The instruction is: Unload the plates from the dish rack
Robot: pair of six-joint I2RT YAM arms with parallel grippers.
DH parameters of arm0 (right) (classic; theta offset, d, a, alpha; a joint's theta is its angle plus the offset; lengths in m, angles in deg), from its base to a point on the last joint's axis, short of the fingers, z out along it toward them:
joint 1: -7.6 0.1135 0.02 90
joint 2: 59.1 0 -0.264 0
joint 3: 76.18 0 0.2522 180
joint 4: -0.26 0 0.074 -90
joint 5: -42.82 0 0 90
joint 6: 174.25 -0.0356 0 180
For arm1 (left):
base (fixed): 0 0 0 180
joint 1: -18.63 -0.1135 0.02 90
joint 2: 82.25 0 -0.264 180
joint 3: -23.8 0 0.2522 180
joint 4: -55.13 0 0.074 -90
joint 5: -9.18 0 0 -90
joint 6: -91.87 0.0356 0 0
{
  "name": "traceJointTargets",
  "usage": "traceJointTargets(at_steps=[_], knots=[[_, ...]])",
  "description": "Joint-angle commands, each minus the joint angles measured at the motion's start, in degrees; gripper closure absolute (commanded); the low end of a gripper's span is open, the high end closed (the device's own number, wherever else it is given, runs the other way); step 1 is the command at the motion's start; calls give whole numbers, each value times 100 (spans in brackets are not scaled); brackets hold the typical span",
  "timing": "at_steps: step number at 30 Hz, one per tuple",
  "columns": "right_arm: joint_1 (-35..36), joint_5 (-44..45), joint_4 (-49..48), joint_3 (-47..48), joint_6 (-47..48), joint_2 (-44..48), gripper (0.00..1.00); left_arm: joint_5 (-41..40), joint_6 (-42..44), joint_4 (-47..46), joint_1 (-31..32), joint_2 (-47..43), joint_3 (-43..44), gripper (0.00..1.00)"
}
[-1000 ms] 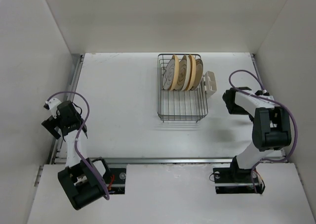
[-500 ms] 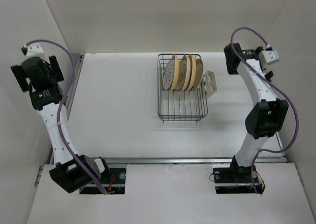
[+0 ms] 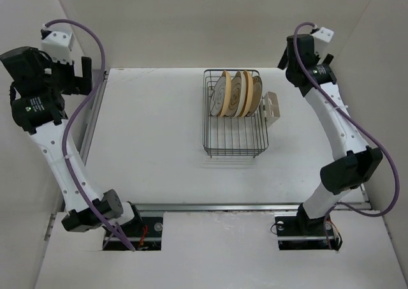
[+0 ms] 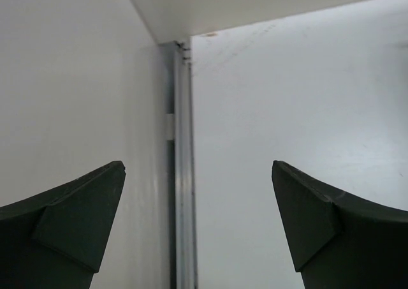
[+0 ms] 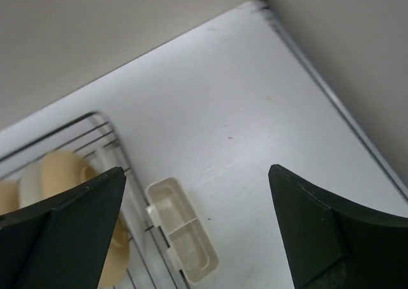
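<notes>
The robot's right gripper will turn and shift toward the rack (image 3: 233, 152) next, then go down to the upper rim of the plate nearest the beige holder.
The dark wire dish rack (image 3: 233, 152) stands at the table's back centre. Several plates (image 3: 238, 93) stand upright in its far half, mostly pale yellow-tan, one with dark rings. My left gripper (image 3: 81, 73) is raised high at the far left corner, open and empty, far from the rack. In the left wrist view (image 4: 197, 168) it looks down on the table's left edge. My right gripper (image 3: 285, 63) is raised at the back right, open and empty, above and right of the rack. The right wrist view (image 5: 196, 170) shows plates (image 5: 60, 168) and rack wires (image 5: 108, 139) at the lower left.
A small beige holder (image 3: 271, 106) is clipped to the rack's right side; it also shows in the right wrist view (image 5: 183, 239). A metal rail (image 4: 183, 193) runs along the table's left edge. White walls enclose the table on the left, back and right.
Both arms have swung up from low, folded poses near the table to high, extended poses at the back corners. The rack and plates have not moved.
</notes>
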Motion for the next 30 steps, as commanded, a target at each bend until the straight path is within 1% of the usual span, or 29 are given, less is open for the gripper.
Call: traceJointTargets(at_steps=[1,2,3,4,5,6,7,8,9,10,11,12,14,15,17,18,20,21,24,25,28,29,30], knots=[[-35,-3049,-1414,-20,1924,246,0,1001,197,726,149,-74,-62,0],[-35,-3678,-934,347,2011,-95,0,860,450,1023,350,13,-62,0],[-35,-3815,-720,516,2064,-272,0,676,592,1192,474,92,-62,0],[-35,-3817,-596,605,2065,-404,0,257,715,1350,614,180,-10,0],[26,-3747,-595,606,2065,-501,2,61,803,1491,894,381,-9,0],[27,-3694,-595,606,1987,-633,5,-132,804,1701,1045,487,-9,0],[27,-3641,-595,606,1794,-695,10,-317,804,1755,1194,592,-62,0],[27,-3536,-595,606,1688,-765,25,-641,726,1756,1352,820,-167,0],[27,-3283,-595,667,1591,-931,33,-757,647,1834,1658,935,-228,0],[27,-3220,-534,719,1538,-1020,38,-758,472,1887,1766,1049,-281,0],[27,-3219,-534,720,1538,-1125,41,-628,313,1888,1819,1251,-343,0],[27,-3463,-473,798,1538,-1231,41,-478,138,1888,1820,1331,-343,0],[27,-3544,-411,852,1538,-1538,42,-276,-179,1660,1820,1385,-536,0],[27,-3605,-411,852,1485,-1626,44,-223,-450,1520,1820,1385,-772,0],[27,-3606,-411,791,1398,-1811,44,-274,-793,1117,1820,1385,-1071,0],[27,-3606,-411,790,1310,-1812,44,-353,-796,1019,1820,1385,-1125,0],[27,-3334,-463,685,1248,-1969,44,-354,-1023,913,1820,1516,-1186,0],[27,-3255,-516,685,1169,-1970,49,-354,-1085,912,1820,1516,-1187,1],[27,-3141,-516,614,1168,-2101,61,-423,-1313,860,1820,1656,-1257,3],[27,-3140,-516,614,1116,-2163,72,-424,-1314,859,1820,1657,-1327,5],[88,-3087,-516,553,1116,-2216,82,-424,-1437,798,1820,1657,-1380,7],[88,-3087,-516,553,1168,-2216,88,-424,-1437,798,1820,1657,-1380,9],[141,-3026,-516,553,1168,-2216,90,-424,-1437,798,1820,1657,-1433,9]])
